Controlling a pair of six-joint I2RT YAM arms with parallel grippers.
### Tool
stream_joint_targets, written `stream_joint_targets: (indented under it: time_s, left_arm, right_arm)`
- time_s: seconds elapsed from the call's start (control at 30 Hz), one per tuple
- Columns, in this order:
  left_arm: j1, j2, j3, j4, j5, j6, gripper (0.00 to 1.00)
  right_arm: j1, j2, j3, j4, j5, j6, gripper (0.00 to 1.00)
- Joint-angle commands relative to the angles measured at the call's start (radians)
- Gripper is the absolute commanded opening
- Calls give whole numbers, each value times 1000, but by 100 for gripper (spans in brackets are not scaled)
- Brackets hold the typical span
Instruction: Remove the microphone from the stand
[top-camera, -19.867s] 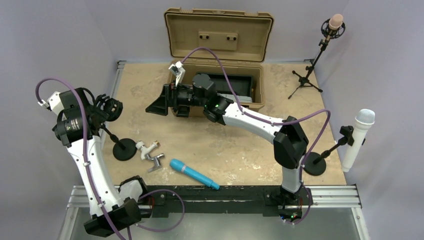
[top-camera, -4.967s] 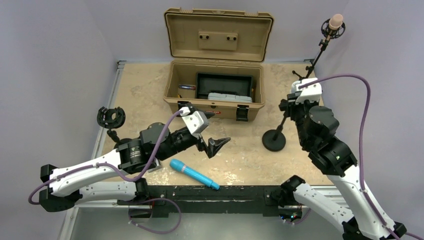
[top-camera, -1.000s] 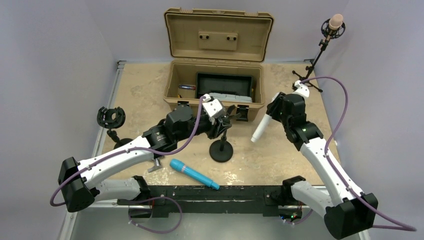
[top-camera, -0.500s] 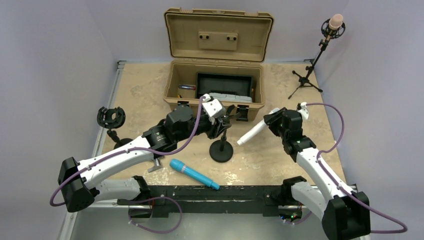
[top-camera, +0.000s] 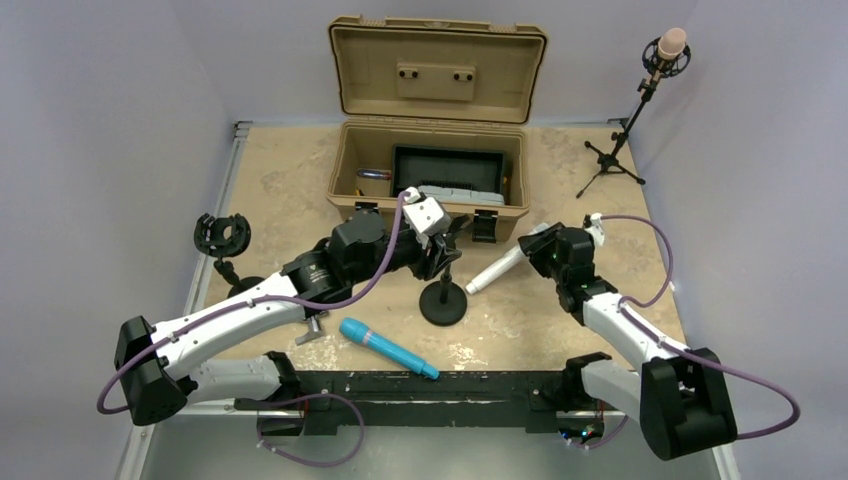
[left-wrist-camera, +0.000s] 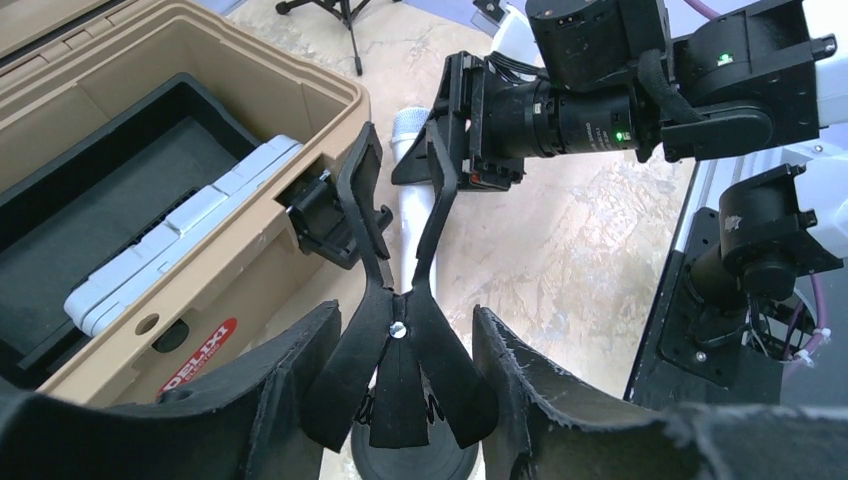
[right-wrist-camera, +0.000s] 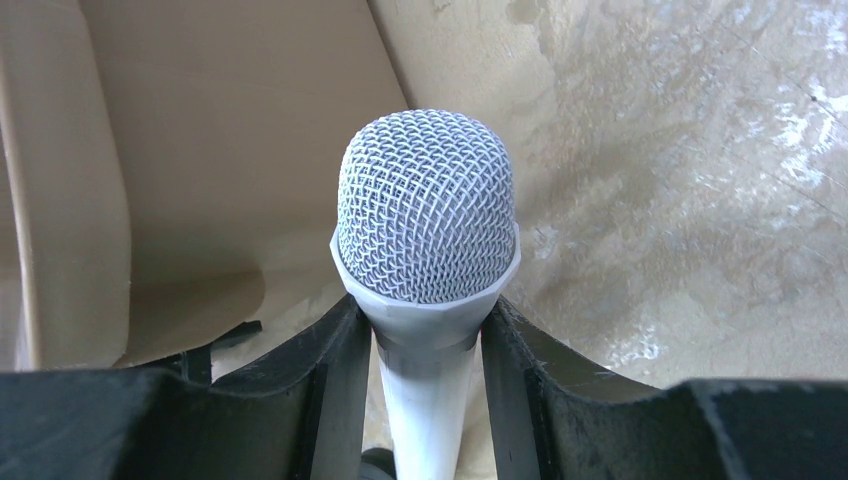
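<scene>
The microphone in my right gripper should next go down a little toward the bare table (top-camera: 521, 254) beside the case, and then my right gripper should open.
The white microphone (top-camera: 497, 270) with a grey mesh head (right-wrist-camera: 425, 200) is out of the stand and slants low over the table, its tail pointing at the stand's round base (top-camera: 443, 305). My right gripper (top-camera: 535, 250) is shut on it just below the head, pads pressed on both sides (right-wrist-camera: 425, 320). The black stand's forked clip (left-wrist-camera: 395, 330) stands empty between the fingers of my left gripper (left-wrist-camera: 400, 320), with a gap on each side, so that gripper (top-camera: 445, 245) is open around the clip. Behind the clip, the left wrist view shows the microphone (left-wrist-camera: 405, 215).
An open tan case (top-camera: 430, 150) sits at the back. A blue microphone (top-camera: 388, 348) lies near the front edge, a small metal part (top-camera: 312, 328) beside it. A shock-mount stand (top-camera: 222, 235) is at the left, a tripod stand with a pink microphone (top-camera: 660, 55) at the back right.
My right gripper has carried the white microphone down and left, tilting it flatter toward the table. My left gripper's jaws are now opening off the stand's clip.
</scene>
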Motion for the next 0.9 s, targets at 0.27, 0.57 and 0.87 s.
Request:
stream_joint_targets:
  time_s: [0.27, 0.57, 0.87]
  left_arm:
    - [-9, -111, 54, -32, 27, 14, 59]
    - [-6, -179, 118, -107, 53, -39, 66]
    - [146, -79, 339, -243, 325, -344, 70]
  right_arm:
    - [-2, 131, -8, 187, -38, -29, 13]
    - [-1, 155, -3, 209, -55, -81, 48]
    - [-2, 113, 47, 170, -78, -197, 80]
